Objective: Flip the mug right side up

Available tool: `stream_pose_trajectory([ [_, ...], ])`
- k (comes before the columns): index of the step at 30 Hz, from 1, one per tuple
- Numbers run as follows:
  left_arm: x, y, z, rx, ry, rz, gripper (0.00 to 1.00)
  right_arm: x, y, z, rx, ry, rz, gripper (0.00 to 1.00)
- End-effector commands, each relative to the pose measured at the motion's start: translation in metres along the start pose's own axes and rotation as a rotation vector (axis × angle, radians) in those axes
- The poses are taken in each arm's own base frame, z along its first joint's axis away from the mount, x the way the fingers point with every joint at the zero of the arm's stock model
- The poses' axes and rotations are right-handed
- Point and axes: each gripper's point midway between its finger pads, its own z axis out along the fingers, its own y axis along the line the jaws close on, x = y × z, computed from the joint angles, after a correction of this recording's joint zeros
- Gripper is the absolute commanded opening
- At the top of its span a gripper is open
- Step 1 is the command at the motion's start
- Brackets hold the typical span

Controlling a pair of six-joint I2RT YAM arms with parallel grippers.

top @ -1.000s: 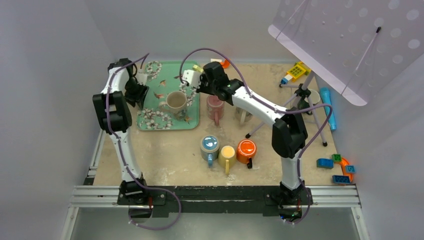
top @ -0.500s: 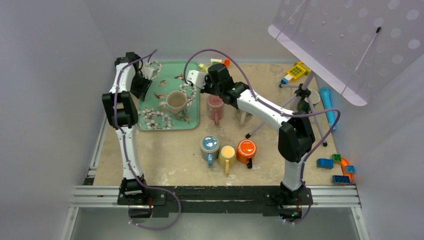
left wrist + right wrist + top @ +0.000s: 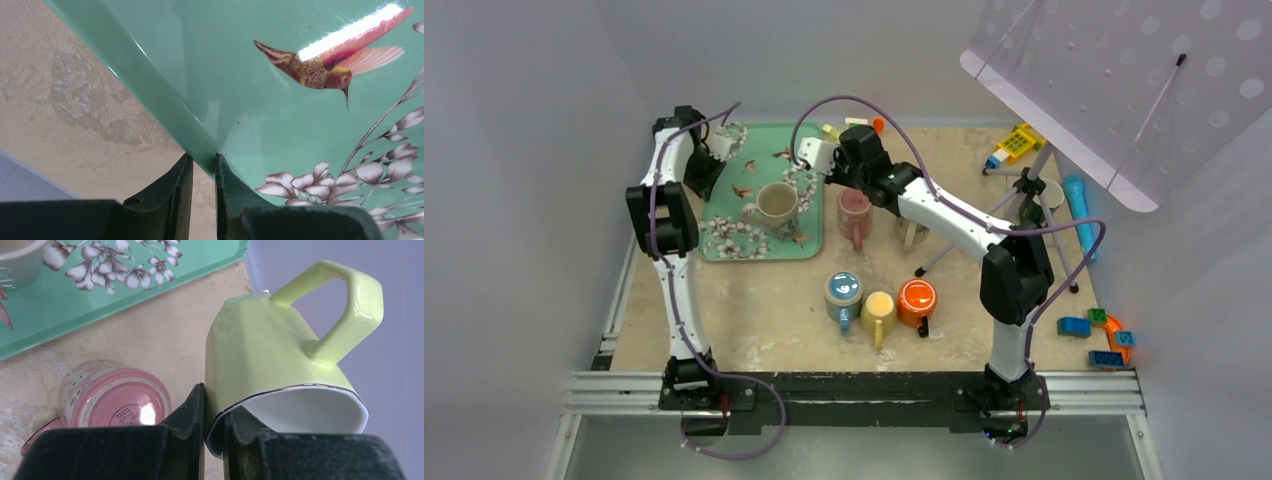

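The tray rim in my left gripper needs to be dragged back and to the left in the top view next, so that the green flowered tray is pulled away from the held mug.
My right gripper (image 3: pixel 214 390) is shut on the wall of a yellow-green mug (image 3: pixel 280 350), one finger inside its white mouth and one outside. The mug is tilted, mouth toward the wrist camera, handle uppermost, near the back wall. In the top view only a bit of this mug (image 3: pixel 829 133) shows past the right gripper (image 3: pixel 824 152), just right of the tray's far corner. My left gripper (image 3: pixel 204 160) is shut on the rim of the green flowered tray (image 3: pixel 150 85), at the tray's far left edge (image 3: pixel 714 160).
A beige mug (image 3: pixel 776 203) stands upright on the tray (image 3: pixel 809 240). A pink mug (image 3: pixel 855 210) stands bottom up right of the tray, also in the right wrist view (image 3: pixel 117 397). Blue (image 3: pixel 843 292), yellow (image 3: pixel 878 308) and orange (image 3: pixel 917 298) mugs stand nearer. A tripod (image 3: pixel 1034 190) stands at right.
The left gripper has moved back to the tray's far left edge and shut on its rim. The right arm has shifted slightly back and right with the yellow-green mug.
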Motion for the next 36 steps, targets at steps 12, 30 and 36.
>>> stream_pose_trajectory([
  [12,0.101,0.016,0.006,-0.092,0.123,0.18,0.0,-0.061,-0.037,-0.039,0.121,-0.164,0.007,0.0],
  [30,0.211,-0.027,-0.002,-0.06,0.186,0.114,0.0,-0.099,0.043,-0.033,-0.101,-0.211,-0.167,0.0],
  [36,0.189,-0.028,-0.032,-0.061,0.09,0.035,0.31,-0.114,0.055,-0.048,-0.16,-0.285,-0.265,0.0],
])
